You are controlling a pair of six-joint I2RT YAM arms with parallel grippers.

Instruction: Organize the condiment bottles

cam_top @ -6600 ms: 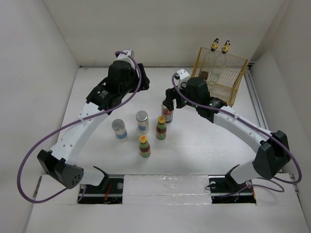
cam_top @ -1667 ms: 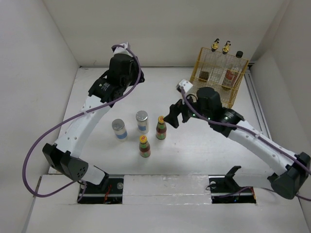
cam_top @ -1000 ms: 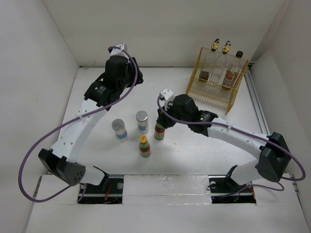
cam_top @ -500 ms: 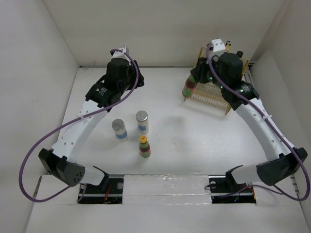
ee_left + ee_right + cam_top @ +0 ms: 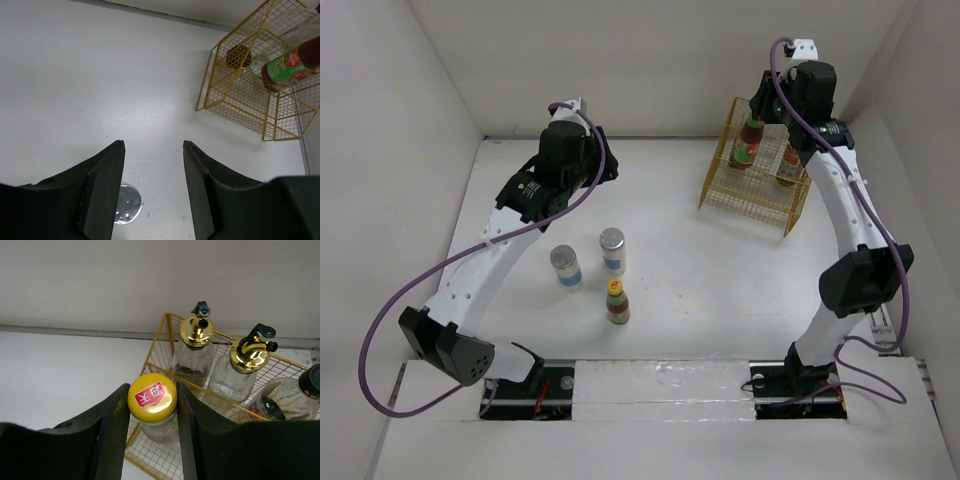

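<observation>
The yellow-capped bottle needs to go down into the basket's near section (image 5: 733, 177) (image 5: 162, 442) with my right gripper, at the basket's end toward the jars.
My right gripper (image 5: 757, 118) is shut on a yellow-capped, red-green labelled bottle (image 5: 748, 141) and holds it by the cap (image 5: 152, 394) over the yellow wire basket (image 5: 752, 190). In the right wrist view two clear gold-capped bottles (image 5: 196, 335) (image 5: 248, 357) and a black-capped bottle (image 5: 311, 383) stand in the basket (image 5: 159, 342). A second yellow-capped bottle (image 5: 617, 301) and two silver-lidded white-blue jars (image 5: 565, 267) (image 5: 612, 250) stand on the table. My left gripper (image 5: 153, 147) is open and empty, high above one jar's lid (image 5: 125, 202).
The basket stands at the back right near the side wall, and also shows in the left wrist view (image 5: 235, 100). White walls close in the table at the back and on both sides. My left arm (image 5: 500, 235) reaches over the table's left half.
My right gripper has carried the yellow-capped bottle from the basket's front left corner up and back, over the basket. The left arm has not moved.
</observation>
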